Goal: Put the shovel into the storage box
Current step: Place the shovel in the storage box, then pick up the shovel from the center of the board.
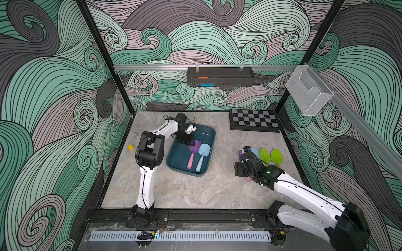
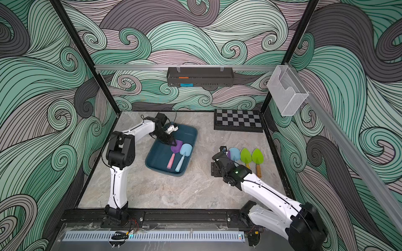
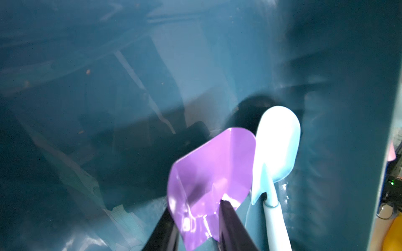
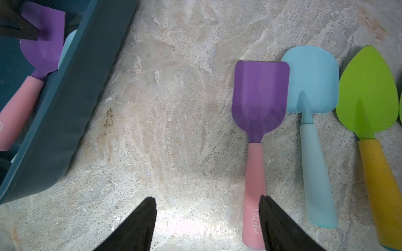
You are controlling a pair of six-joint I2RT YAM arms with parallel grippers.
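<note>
My right gripper shifts toward the green shovel next, then down astride the pink handle's end by the purple blade (image 4: 255,157), which lies below that way.
The teal-blue storage box (image 1: 209,130) (image 2: 191,132) sits mid-table. Two shovels lie in it: a purple shovel with a pink handle (image 1: 194,146) (image 2: 176,146) (image 3: 213,165) and a light blue shovel (image 1: 204,150) (image 3: 276,147). My left gripper (image 1: 189,142) (image 2: 171,142) (image 3: 195,205) is down inside the box, jaws parted on either side of the purple blade. Several more shovels lie in a row at the right: purple (image 4: 260,97), light blue (image 4: 312,80), green (image 4: 367,91) (image 1: 264,155). My right gripper (image 1: 239,171) (image 4: 206,197) stands open over bare table, one finger beside that purple shovel's pink handle.
A chessboard (image 1: 253,120) lies at the back right corner. A black perforated tray (image 1: 219,76) hangs on the back rail and a white wire basket (image 1: 309,91) on the right rail. A small yellow block (image 1: 130,147) sits near the left edge.
</note>
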